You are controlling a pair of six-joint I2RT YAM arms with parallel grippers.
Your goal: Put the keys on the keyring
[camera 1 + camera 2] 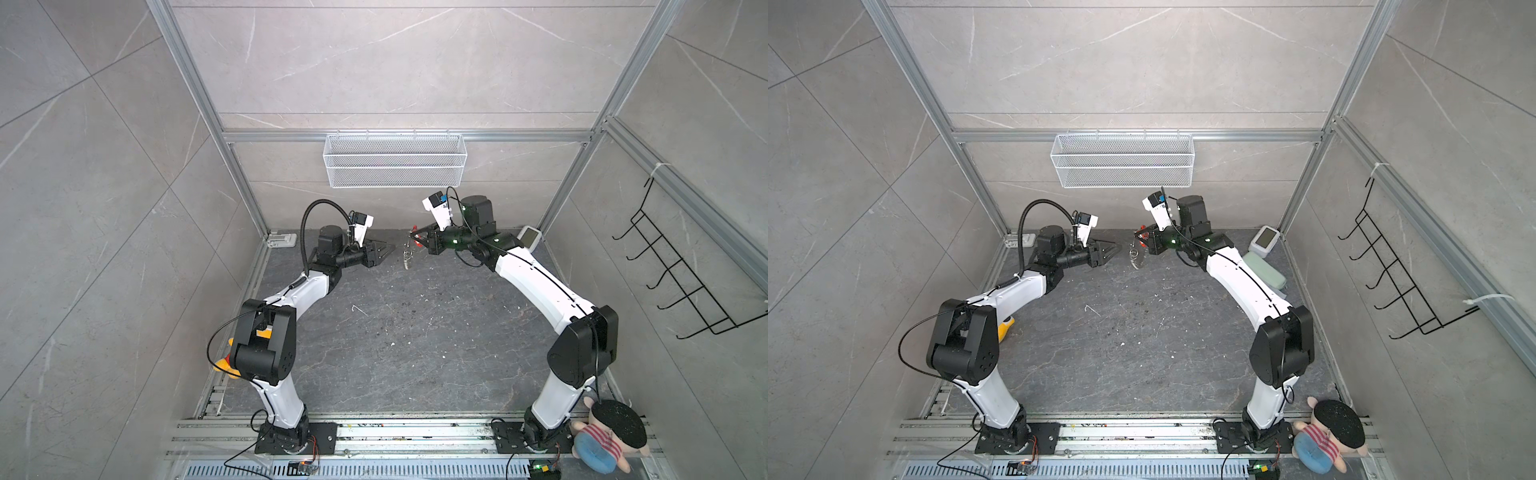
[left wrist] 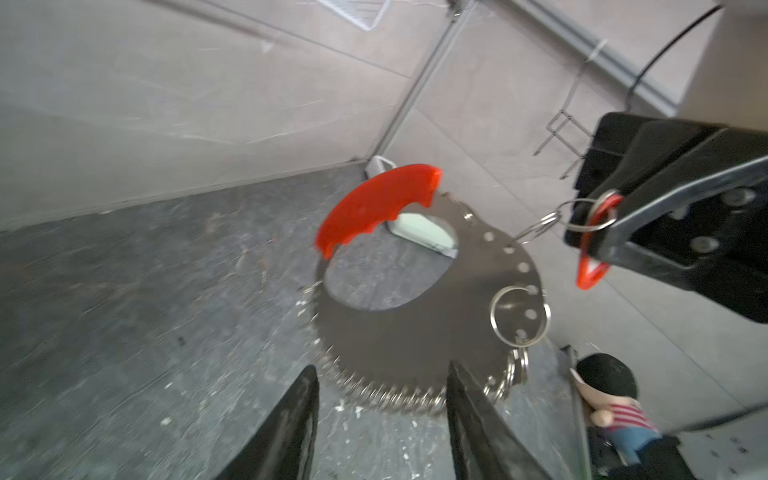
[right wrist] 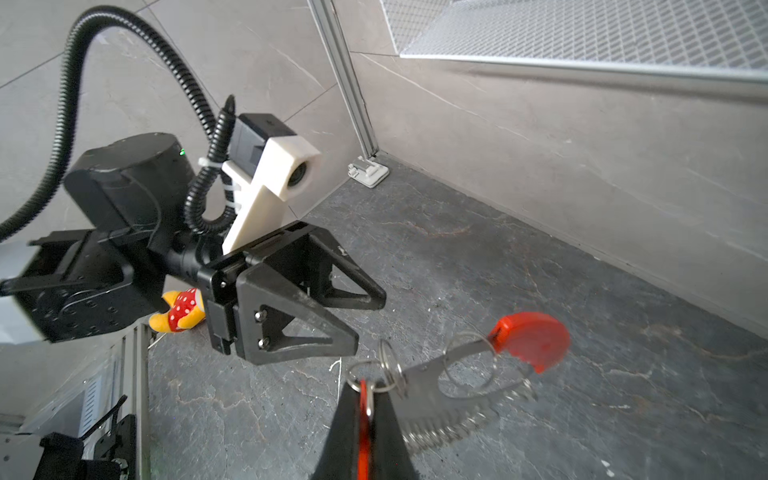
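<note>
My right gripper lowers toward the open floor below next and releases the red tag there, since silver rings already link the red tag [image 3: 365, 436] to the hanging keyring.
My right gripper [image 3: 365, 390] is shut on the keys' red tag [image 3: 365, 436], gripped edge-on between its fingers; the small key is not visible. Silver rings link the tag to the keyring [image 3: 440, 399], a grey band fringed with metal loops and bearing a curved red strip [image 3: 528, 336]. The keyring [image 1: 407, 255] hangs above the floor below the right gripper [image 1: 411, 237]. My left gripper [image 2: 382, 370] stands open just short of the keyring [image 2: 415, 332], touching nothing. In both top views the left gripper [image 1: 392, 247] sits just left of the hanging keyring [image 1: 1134, 255].
A white wire basket [image 1: 395, 160] hangs on the back wall. A white device [image 1: 530, 237] and a green case [image 1: 1264, 270] lie at the back right. A black hook rack [image 1: 681, 266] is on the right wall, a plush doll [image 1: 606, 436] at front right, a yellow toy [image 1: 224, 361] behind the left arm.
</note>
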